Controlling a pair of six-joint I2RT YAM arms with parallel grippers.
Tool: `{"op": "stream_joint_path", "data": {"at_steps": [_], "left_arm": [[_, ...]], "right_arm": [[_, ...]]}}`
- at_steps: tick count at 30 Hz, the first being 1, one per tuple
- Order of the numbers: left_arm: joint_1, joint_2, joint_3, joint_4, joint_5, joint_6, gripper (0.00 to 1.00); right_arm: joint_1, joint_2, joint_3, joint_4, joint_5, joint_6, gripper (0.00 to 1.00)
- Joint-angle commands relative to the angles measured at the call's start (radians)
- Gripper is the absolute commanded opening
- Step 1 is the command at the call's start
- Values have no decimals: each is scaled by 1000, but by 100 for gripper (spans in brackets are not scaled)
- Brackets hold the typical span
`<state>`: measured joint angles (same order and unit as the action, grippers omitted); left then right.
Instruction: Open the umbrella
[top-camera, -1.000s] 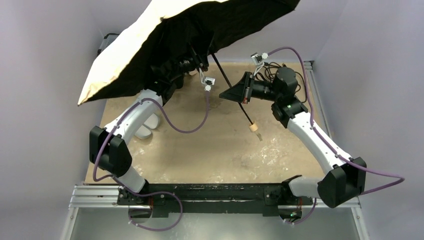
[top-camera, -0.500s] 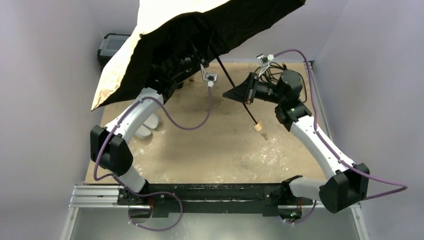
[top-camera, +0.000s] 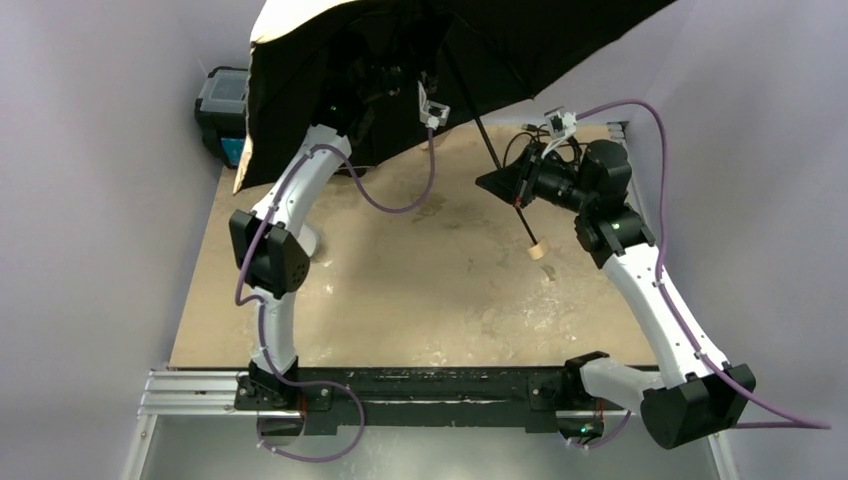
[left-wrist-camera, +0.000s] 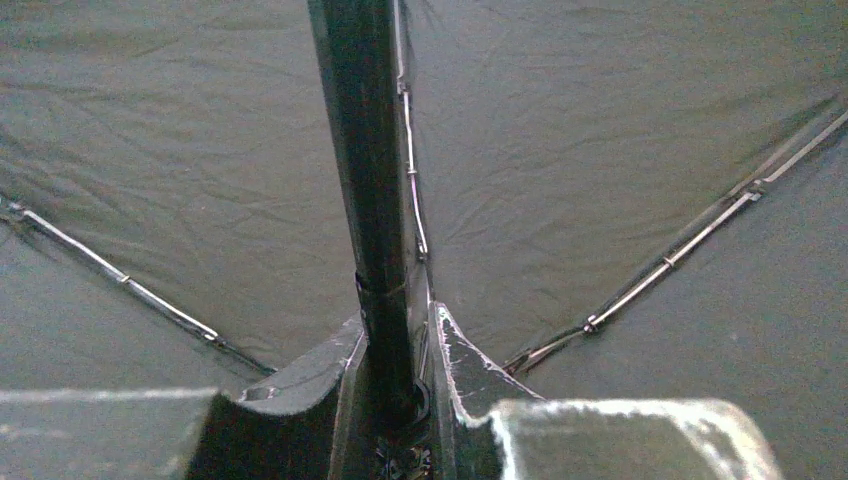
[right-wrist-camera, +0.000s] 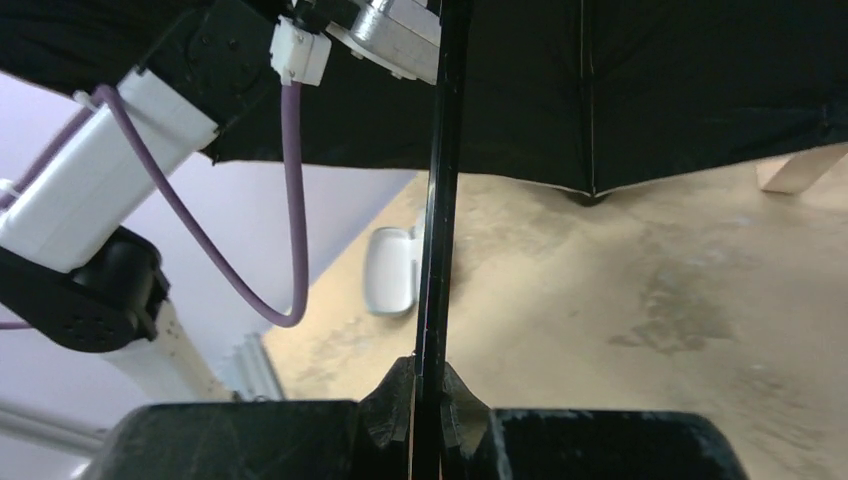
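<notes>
The umbrella's canopy is already spread open, so my right gripper turns outward with the umbrella's stem next. Then it lowers the umbrella (top-camera: 520, 40) toward the bare tabletop below and releases it.
The umbrella (top-camera: 520, 40) is spread open above the far side of the table, black lining facing down and a tan-beige edge at the upper left. Its thin black shaft (top-camera: 500, 165) slants down to the pale wooden knob (top-camera: 537, 250), which hangs free. My right gripper (top-camera: 517, 188) is shut on the shaft just above the knob; the shaft (right-wrist-camera: 432, 250) runs up between its fingers (right-wrist-camera: 402, 400). My left gripper (top-camera: 385, 75) is under the canopy, shut on the upper shaft (left-wrist-camera: 375, 200), with lining and metal ribs (left-wrist-camera: 670, 260) around it.
A black toolbox (top-camera: 222, 105) with a blue part stands at the far left corner. A pale grey-white open case (right-wrist-camera: 392, 270) lies on the tan table, partly behind the left arm. Purple cables (top-camera: 400, 205) loop from both wrists. Walls close in left and right.
The left arm has risen and straightened, lifting the canopy up and to the right. The right gripper with the shaft and knob has shifted right. The toolbox has come into view.
</notes>
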<state>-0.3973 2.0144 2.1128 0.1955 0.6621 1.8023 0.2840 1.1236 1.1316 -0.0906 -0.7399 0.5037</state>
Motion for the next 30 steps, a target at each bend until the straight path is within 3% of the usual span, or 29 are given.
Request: {"op": "stream_joint_path", "data": {"at_steps": [1, 6, 18, 25, 30], "left_arm": [[246, 99, 269, -13, -400, -10, 15], [293, 136, 344, -52, -438, -2, 12], [332, 147, 338, -54, -551, 20, 10], [342, 194, 376, -34, -685, 74, 13], [338, 203, 358, -14, -809, 94, 14]], "right_arm": [[22, -132, 7, -429, -261, -364, 0], [21, -151, -5, -601, -237, -497, 0], [21, -131, -14, -779, -258, -684, 0], [21, -102, 13, -814, -281, -743, 0], [21, -92, 18, -696, -296, -637, 0]]}}
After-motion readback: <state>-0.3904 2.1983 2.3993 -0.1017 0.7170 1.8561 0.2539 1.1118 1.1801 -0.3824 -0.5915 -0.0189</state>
